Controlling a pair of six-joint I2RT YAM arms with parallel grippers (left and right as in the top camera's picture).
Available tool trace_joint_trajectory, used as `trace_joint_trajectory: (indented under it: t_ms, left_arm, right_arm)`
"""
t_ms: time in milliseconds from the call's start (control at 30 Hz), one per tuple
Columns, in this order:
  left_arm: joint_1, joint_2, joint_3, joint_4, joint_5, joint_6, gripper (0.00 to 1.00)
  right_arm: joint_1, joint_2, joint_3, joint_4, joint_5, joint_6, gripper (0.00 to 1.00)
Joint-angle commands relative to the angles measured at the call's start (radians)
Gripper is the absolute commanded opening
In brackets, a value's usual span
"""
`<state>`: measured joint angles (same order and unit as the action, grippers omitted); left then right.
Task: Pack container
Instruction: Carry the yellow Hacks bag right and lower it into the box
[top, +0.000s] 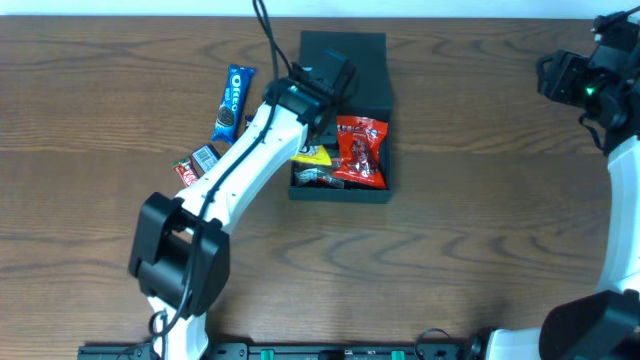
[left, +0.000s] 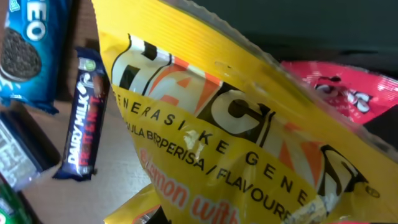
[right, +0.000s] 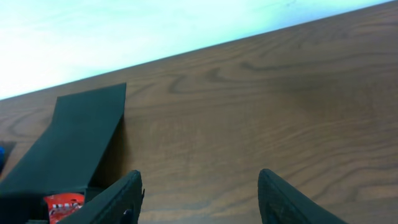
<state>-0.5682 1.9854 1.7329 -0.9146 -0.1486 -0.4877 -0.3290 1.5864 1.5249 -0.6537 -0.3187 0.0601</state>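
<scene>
My left gripper will next lower the yellow snack packet a little, back into the box, where there is space beside the red packet (top: 360, 150).
The container (top: 385, 150) is a dark shallow box with its flap lid (top: 345, 48) lying open at the far side. Inside lie a red packet (top: 360, 150) and a dark packet (top: 320, 178). My left gripper (top: 322, 100) hangs over the box's left part, shut on a yellow snack packet (left: 236, 130) that fills the left wrist view; its edge (top: 313, 155) shows under the arm. My right gripper (right: 199, 205) is open and holds nothing, raised over bare table at the far right (top: 590, 80). It faces bare table, with the box's lid (right: 74, 137) off to the left.
Left of the box lie a blue Oreo pack (top: 233, 102) and small chocolate bars (top: 197, 163). The left wrist view also shows the Oreo pack (left: 28, 56) and a Dairy Milk bar (left: 84, 115). The table's far edge (right: 205, 46) runs behind the box.
</scene>
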Motion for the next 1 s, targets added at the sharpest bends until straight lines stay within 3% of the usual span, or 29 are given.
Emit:
trace_joint_trajectory:
  t_ms: [0,133,967]
  left_arm:
    - [-0.015,0.026,0.051,-0.036,0.005,-0.072,0.06]
    - [-0.017,0.046,0.051,-0.096,0.043,-0.148,0.06]
    - [-0.022,0.137,0.051,-0.097,0.143,-0.13,0.06]
  right_arm:
    - [-0.006,-0.012,0.014,-0.01,-0.003,0.011,0.59]
    - [-0.006,-0.012,0.014,-0.026,-0.003,0.014,0.59]
    - [-0.006,-0.011,0.014,-0.037,-0.003,0.013,0.6]
